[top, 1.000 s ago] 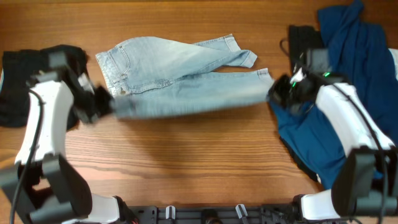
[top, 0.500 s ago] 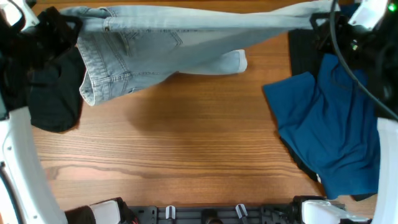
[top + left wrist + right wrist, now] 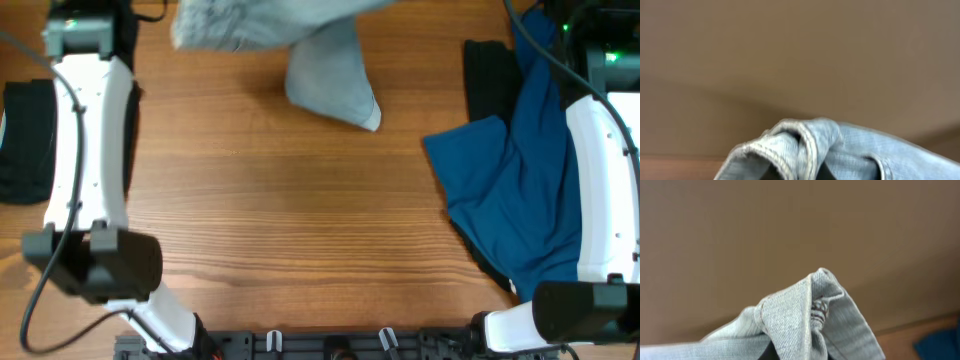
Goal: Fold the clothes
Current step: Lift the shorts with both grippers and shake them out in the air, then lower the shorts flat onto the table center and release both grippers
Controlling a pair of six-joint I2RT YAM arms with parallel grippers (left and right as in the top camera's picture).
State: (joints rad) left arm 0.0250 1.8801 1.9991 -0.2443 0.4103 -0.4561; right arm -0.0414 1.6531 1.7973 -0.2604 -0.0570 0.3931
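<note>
The shorts in my right gripper will go back and down next, and I will lay their leg hem by the navy garment.
The pale blue denim shorts hang in the air at the far edge of the table, with one leg dangling down to a hem. Both arms reach past the top edge of the overhead view, so neither gripper's fingers show there. In the left wrist view a bunched, hemmed edge of the denim fills the jaw area. In the right wrist view a pinched fold of denim does the same. Both grippers hold the shorts up, their fingers hidden by the cloth.
A dark navy garment lies spread at the right, over a black garment. Another black garment lies at the left edge. The left arm and right arm stretch along the table's sides.
Both arms have raised the shorts off the table and carried them to the far edge. The shorts went from being partly lifted, to stretched out, to hanging high.
</note>
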